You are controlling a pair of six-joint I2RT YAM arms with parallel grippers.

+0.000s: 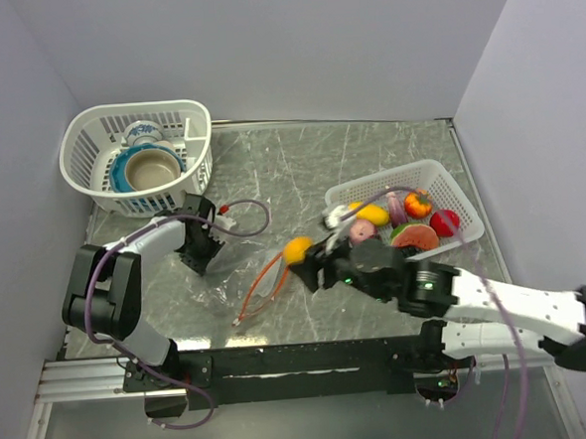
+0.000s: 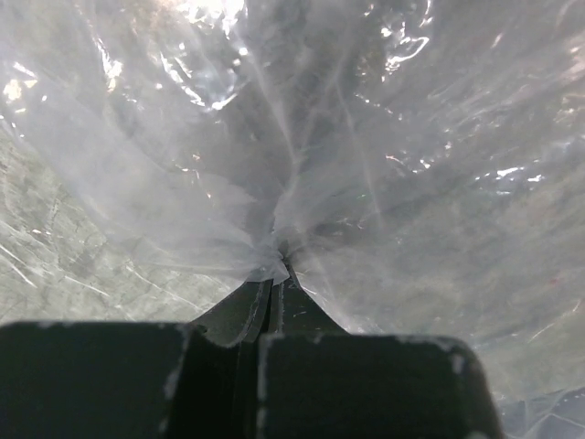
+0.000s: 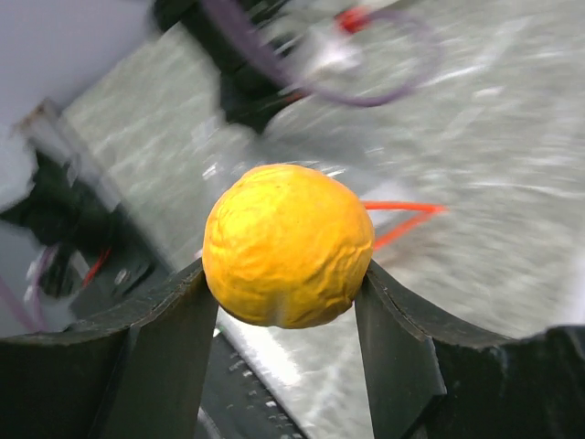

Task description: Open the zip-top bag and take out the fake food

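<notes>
The right gripper carries the fruit [image 1: 298, 249] across and down beside the pink piece next, with the basket holding fake food to the gripper's right in the top view.
The clear zip-top bag [image 1: 235, 283] lies crumpled on the table, its orange-red zip strip [image 1: 262, 286] facing the right arm. My left gripper [image 1: 201, 257] is shut on a pinch of the bag's film [image 2: 320, 137], which fills the left wrist view beyond the fingertips [image 2: 279, 261]. My right gripper [image 1: 305, 257] is shut on a wrinkled yellow-orange toy fruit [image 3: 288, 245], held above the table just right of the bag's mouth. In the top view this fruit [image 1: 298, 249] is outside the bag. The zip strip [image 3: 402, 215] shows behind the fruit.
A white basket [image 1: 440, 176] at the right holds several pieces of fake food, red, yellow, pink and orange. Another white basket [image 1: 89, 142] at the back left holds blue-and-white bowls. Walls close in on the left, back and right.
</notes>
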